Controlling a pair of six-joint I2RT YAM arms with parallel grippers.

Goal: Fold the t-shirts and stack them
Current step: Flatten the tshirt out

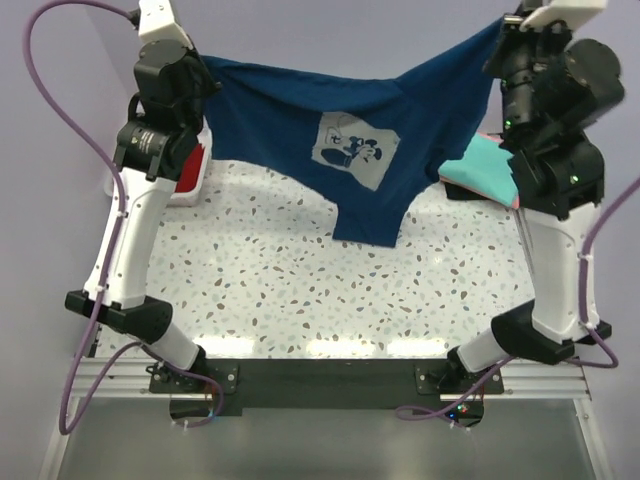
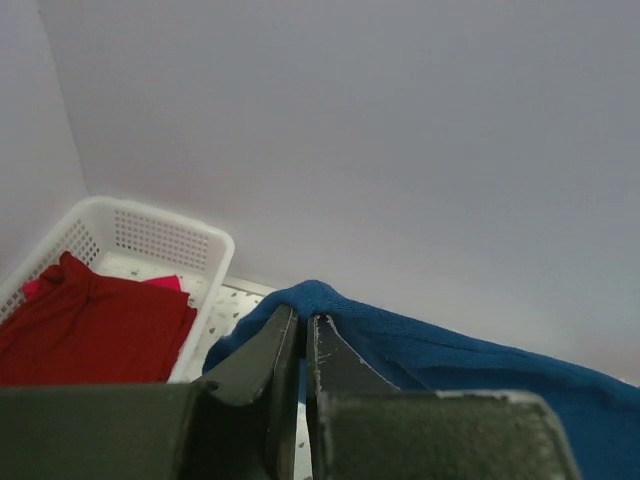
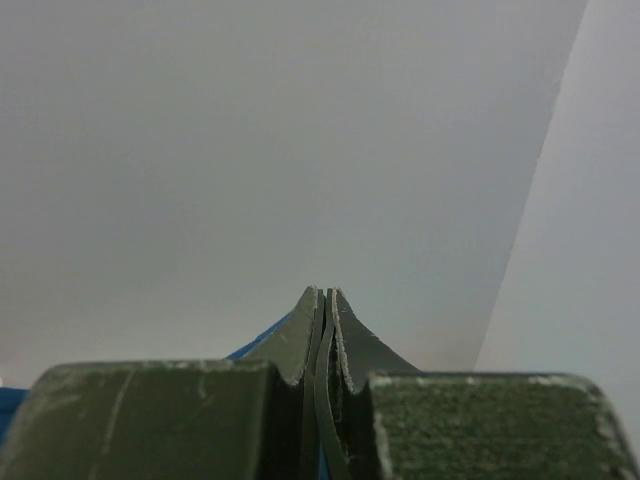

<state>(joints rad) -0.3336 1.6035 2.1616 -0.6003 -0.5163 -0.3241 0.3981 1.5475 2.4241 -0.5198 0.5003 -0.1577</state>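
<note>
My left gripper is to lift higher next, then lower to the far table edge point(image 1: 230, 172) point(image 2: 240, 298) beside the white basket.
The navy blue t-shirt point(image 1: 280, 115) with its pale mouse print point(image 1: 356, 150) hangs spread in the air between both arms, its lower edge sagging toward the speckled table point(image 1: 300, 290). My left gripper point(image 2: 303, 318) is shut on the shirt's left corner point(image 2: 330, 305). My right gripper point(image 3: 326, 293) is shut on the right corner, and only a blue sliver point(image 3: 262, 345) shows beside its fingers. A red t-shirt point(image 2: 90, 330) lies in a white basket point(image 2: 150, 240) at the back left. A teal t-shirt point(image 1: 480, 168) lies folded at the back right, with a pink edge point(image 1: 516, 200) under it.
The white basket point(image 1: 188, 192) stands just behind the left arm, close to the wall. The teal and pink pile sits partly hidden behind the right arm's elbow point(image 1: 560, 160). Both arm bases point(image 1: 320, 385) are on the black rail at the near edge.
</note>
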